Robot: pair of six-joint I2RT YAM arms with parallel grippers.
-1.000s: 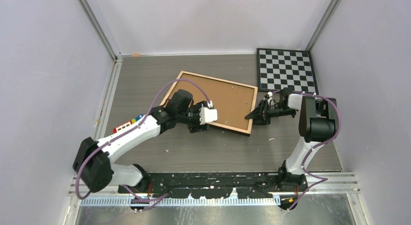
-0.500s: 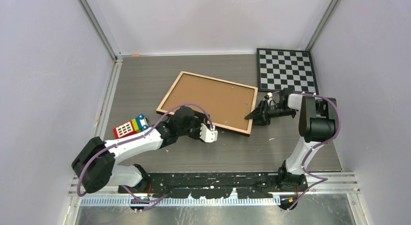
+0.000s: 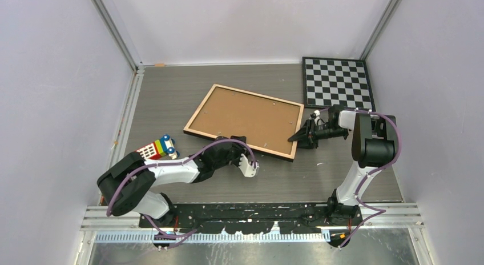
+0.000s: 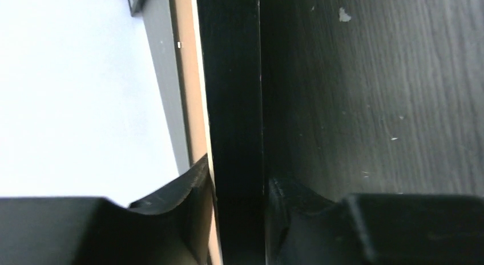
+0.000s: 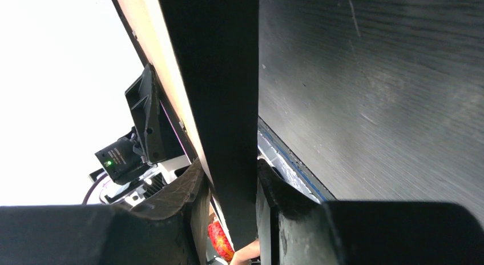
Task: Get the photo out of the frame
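I should next lift the frame (image 3: pixel 245 117) in my left gripper, turn it over and lower it onto the tabletop (image 3: pixel 193 145) beside the colourful toy to release it, because the frame's back faces up.
The frame (image 3: pixel 245 117) lies back up on the table, its brown board inside a light wood rim. The photo is hidden under the board. My left gripper (image 3: pixel 236 143) is at the frame's near edge. In the left wrist view its fingers (image 4: pixel 191 185) close on the black frame edge (image 4: pixel 234 93), one on each side. My right gripper (image 3: pixel 298 136) is at the frame's right edge. In the right wrist view its fingers (image 5: pixel 191 191) pinch the black frame edge (image 5: pixel 220 88), lifted slightly off the table.
A black-and-white checkered board (image 3: pixel 337 82) lies at the back right. A colourful toy (image 3: pixel 157 148) sits on the near left beside my left arm. Walls close in the table on three sides.
My left arm has pulled back from on top of the brown board and dropped low, so its gripper now sits on the frame's near edge. The right gripper and the frame have stayed put.
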